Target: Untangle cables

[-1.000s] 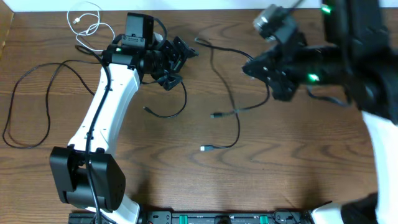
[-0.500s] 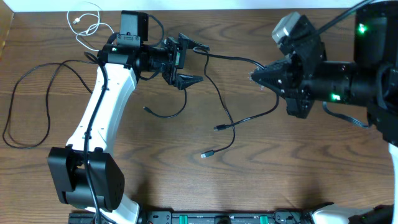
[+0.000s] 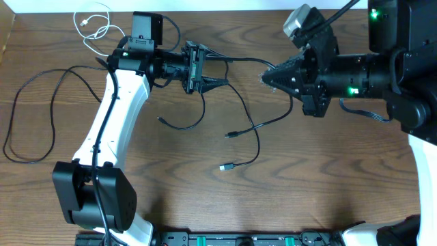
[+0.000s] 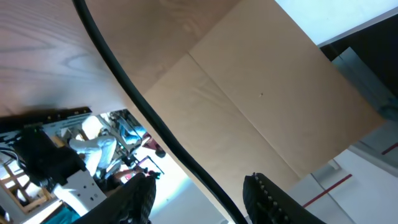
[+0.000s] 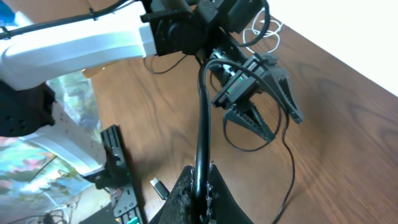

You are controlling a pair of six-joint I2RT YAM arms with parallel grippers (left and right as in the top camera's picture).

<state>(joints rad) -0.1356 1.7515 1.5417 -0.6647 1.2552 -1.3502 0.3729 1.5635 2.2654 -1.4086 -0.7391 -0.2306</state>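
Note:
The right gripper moves to the right in the overhead view and releases the black cable next, as the left gripper's parted fingers are opposite its fingers.
A thin black cable point(image 3: 240, 61) runs in a slack arc between my two grippers above the wooden table point(image 3: 328, 178). My right gripper point(image 3: 265, 77) is shut on it, and the cable point(image 5: 201, 118) rises straight out of its pinched tips point(image 5: 200, 186). My left gripper point(image 3: 213, 66) faces right with its jaws apart. The cable point(image 4: 155, 130) passes between them with a gap on each side of it point(image 4: 199, 186). Loose black strands hang down to plug ends point(image 3: 224, 166) on the table. A long black cable point(image 3: 41, 102) loops at the left. A short white cable point(image 3: 95, 24) lies at the back left.
The left arm's white link point(image 3: 113, 130) crosses the left half of the table, with its black base point(image 3: 95, 195) near the front. A black rail with connectors point(image 3: 239, 240) lines the front edge. The right arm's body point(image 3: 403, 75) fills the right side.
My right gripper has risen slightly, carrying the cable. The left jaws have narrowed around the cable. The hanging plug ends have shifted slightly left.

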